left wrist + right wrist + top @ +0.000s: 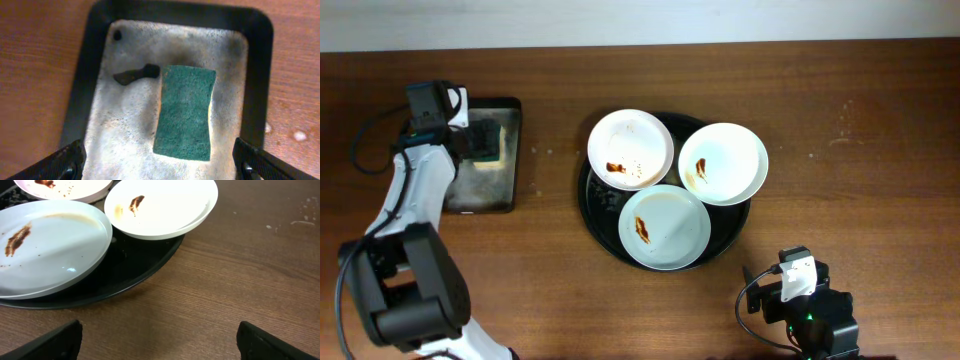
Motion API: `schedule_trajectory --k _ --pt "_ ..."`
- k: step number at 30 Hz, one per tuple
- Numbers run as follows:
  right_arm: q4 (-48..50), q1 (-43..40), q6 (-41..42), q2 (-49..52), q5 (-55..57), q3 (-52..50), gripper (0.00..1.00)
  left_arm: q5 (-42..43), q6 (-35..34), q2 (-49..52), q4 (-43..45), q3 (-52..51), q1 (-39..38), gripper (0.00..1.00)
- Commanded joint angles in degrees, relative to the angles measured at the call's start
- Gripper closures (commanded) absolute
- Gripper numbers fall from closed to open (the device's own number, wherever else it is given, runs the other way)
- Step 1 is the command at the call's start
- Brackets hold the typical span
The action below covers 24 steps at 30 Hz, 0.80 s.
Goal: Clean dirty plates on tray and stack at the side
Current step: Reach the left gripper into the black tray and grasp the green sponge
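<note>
To get its fingers in along the green sponge's long sides, my left gripper will lower into the sponge tray first.
Three white dirty plates with brown-red smears lie on the round black tray [597, 210]: one at back left [630, 148], one at back right [723, 163], one in front [664, 227]. In the right wrist view the front plate [50, 250] and back right plate [162, 207] rest on the tray [125, 275]. My left gripper [160, 167] is open above the green sponge [185, 111], which lies in the rectangular sponge tray [85, 90]. My right gripper [159, 340] is open and empty over bare wood, in front of the tray.
The rectangular sponge tray [485, 160] sits at the table's left with a soapy film and a small dark scrap [136, 75]. My left arm [415, 190] runs along the left side. The right arm's gripper and wrist are at the front right.
</note>
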Motion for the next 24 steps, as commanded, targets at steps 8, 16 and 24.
schedule_trajectory --k 8,16,24 --pt "-0.2 -0.2 0.0 -0.4 1.1 -0.3 0.01 4.4 -0.4 9.2 7.1 1.5 -0.2 0.26" --pt "-0.2 -0.2 0.0 -0.4 1.1 -0.3 0.01 4.8 -0.4 11.5 9.4 1.5 -2.2 0.35" --pt "-0.2 -0.2 0.0 -0.4 1.1 -0.3 0.01 1.7 -0.8 12.7 9.6 1.5 -2.2 0.5"
